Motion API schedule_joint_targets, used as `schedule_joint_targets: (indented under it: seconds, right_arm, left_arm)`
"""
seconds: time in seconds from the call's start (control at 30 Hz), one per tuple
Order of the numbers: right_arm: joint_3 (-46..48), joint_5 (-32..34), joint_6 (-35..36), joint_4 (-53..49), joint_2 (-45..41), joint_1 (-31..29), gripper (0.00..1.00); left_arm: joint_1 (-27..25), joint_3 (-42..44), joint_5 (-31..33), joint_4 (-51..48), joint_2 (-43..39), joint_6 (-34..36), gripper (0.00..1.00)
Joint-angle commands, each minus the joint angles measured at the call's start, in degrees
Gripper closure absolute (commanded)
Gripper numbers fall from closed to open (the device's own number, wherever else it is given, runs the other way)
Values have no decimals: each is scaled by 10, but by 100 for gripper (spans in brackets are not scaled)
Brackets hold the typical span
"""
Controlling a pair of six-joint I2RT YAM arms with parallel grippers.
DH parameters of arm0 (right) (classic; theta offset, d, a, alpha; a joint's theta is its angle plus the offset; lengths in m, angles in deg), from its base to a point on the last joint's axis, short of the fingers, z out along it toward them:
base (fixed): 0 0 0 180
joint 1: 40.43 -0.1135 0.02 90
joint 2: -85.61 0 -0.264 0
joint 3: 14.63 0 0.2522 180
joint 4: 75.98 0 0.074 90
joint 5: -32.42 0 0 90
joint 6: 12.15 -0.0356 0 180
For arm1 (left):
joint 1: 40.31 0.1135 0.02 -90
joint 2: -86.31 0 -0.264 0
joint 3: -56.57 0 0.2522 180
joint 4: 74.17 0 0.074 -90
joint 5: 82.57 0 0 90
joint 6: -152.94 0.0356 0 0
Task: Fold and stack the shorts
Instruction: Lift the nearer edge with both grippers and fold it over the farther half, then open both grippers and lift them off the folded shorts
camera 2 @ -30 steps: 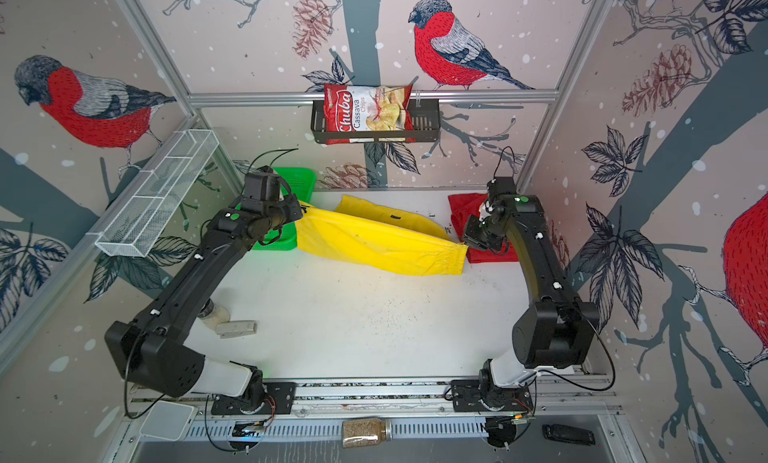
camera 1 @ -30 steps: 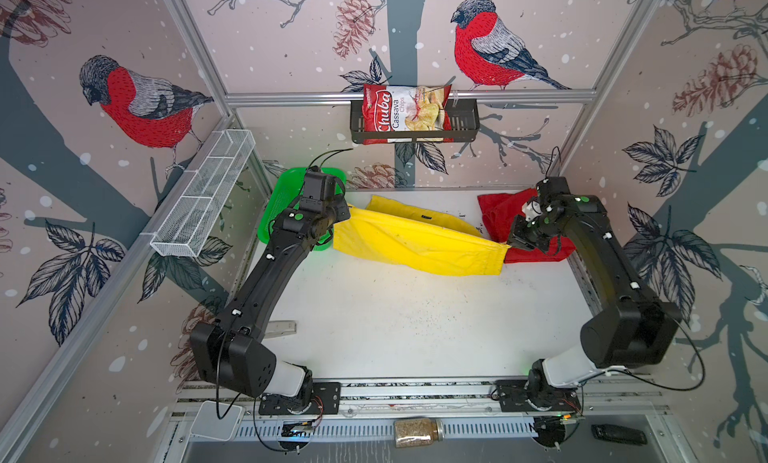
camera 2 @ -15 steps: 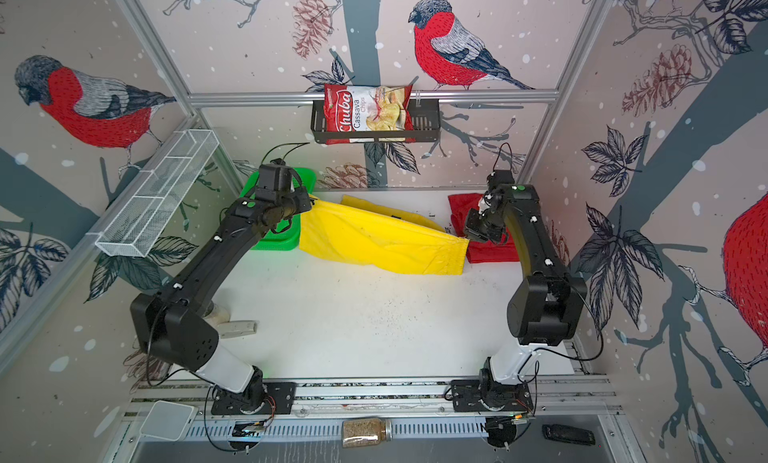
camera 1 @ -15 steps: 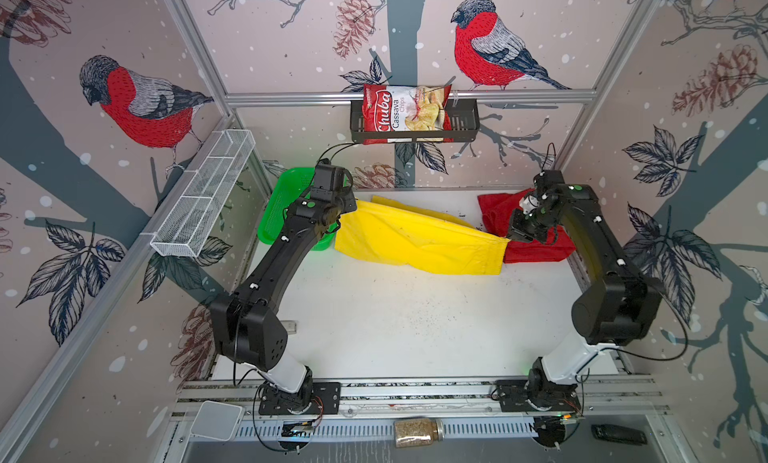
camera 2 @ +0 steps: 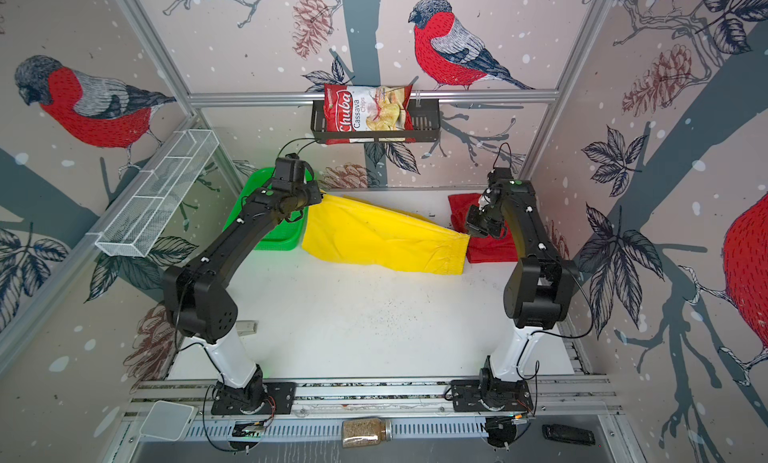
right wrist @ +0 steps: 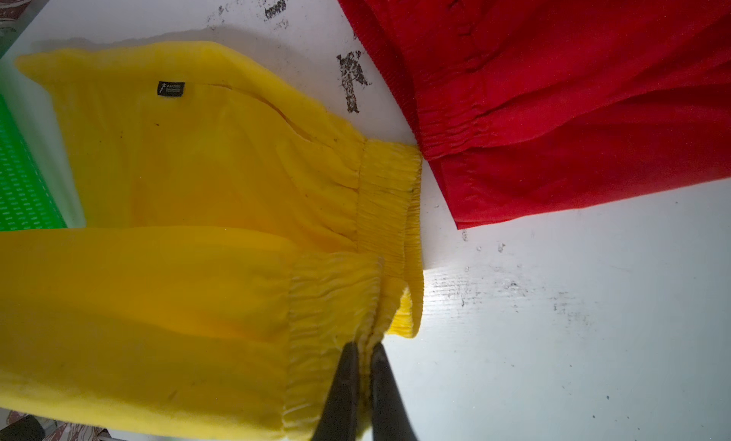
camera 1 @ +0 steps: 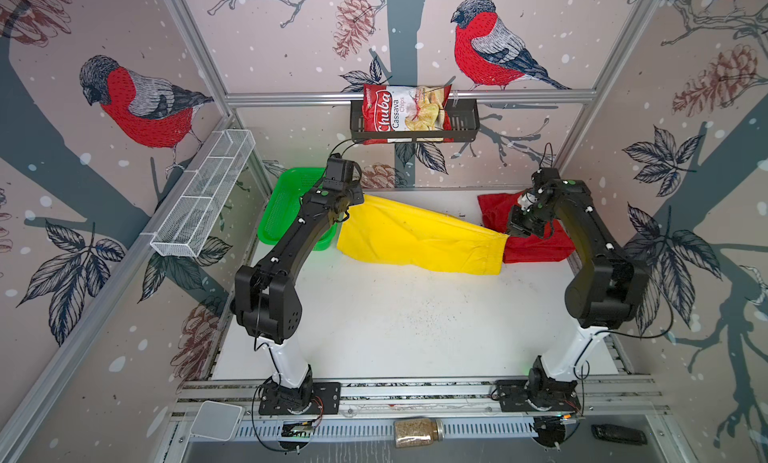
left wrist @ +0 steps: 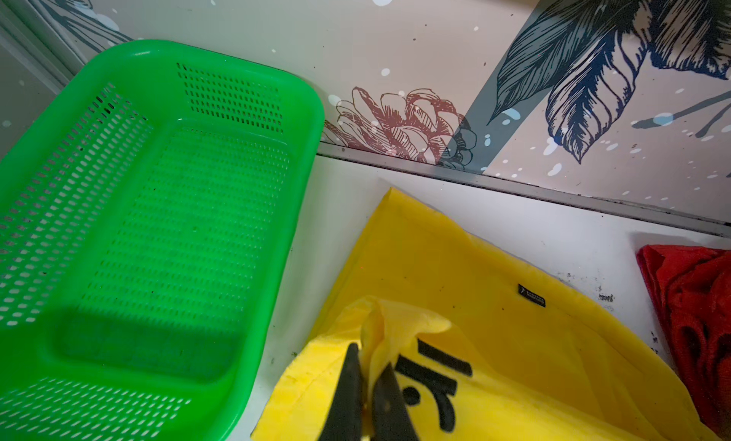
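Note:
I need to move my left gripper down and outward next, toward the lower layer's far corner (left wrist: 392, 204), and let go of the fabric there, because that corner is bare beyond the lifted end of the leg.
The yellow shorts (camera 1: 415, 236) stretch across the back of the white table, hanging in a doubled sheet between my two grippers. My left gripper (left wrist: 370, 358) is shut on a bunched leg end by the black logo, next to the green basket. My right gripper (right wrist: 364, 346) is shut on the gathered elastic waistband, lifted off the table. In both top views the right gripper (camera 1: 513, 232) sits at the cloth's right corner. The red shorts (camera 1: 536, 249) lie crumpled in the back right corner, under the right wrist and touching the yellow waistband (right wrist: 391, 205).
An empty green mesh basket (left wrist: 300, 142) stands at the back left, just beside the yellow cloth. A black wire shelf (camera 1: 465, 120) holding a chips bag hangs on the back wall. A white wire rack (camera 1: 203, 195) is fixed to the left wall. A jar (camera 1: 417, 432) lies by the front rail.
Both grippers have carried the held yellow layer toward the back wall, so it now covers most of the strip that showed behind it. Both stay shut.

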Motion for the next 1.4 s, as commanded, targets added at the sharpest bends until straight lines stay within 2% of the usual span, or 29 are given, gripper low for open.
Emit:
schedule_joint_targets:
  seconds: [0.0,0.6,1.0,1.07,1.17,1.2,1.27,1.37]
  right_arm:
    - [-8,58,15,-3,17,8,100]
    - [-76,45,10,29,135,23,100]
    - [-151,20,-11,54,226,24,98]
    - [-158,15,-19,66,234,25,92]
    - [-178,11,-30,81,243,26,76]
    - [-185,11,-33,84,244,26,69]
    - [-203,12,-38,92,239,26,53]
    - [-225,22,-47,108,212,26,46]
  left_arm:
    - [7,-17,86,37,17,13,100]
    - [8,-104,82,57,167,26,100]
    - [8,-168,49,43,281,1,99]
    - [9,-177,43,42,297,-2,90]
    - [8,-195,29,42,314,-3,76]
    - [9,-204,23,39,318,-3,68]
    - [10,-229,14,32,323,-2,46]
    - [10,-267,10,8,315,4,26]
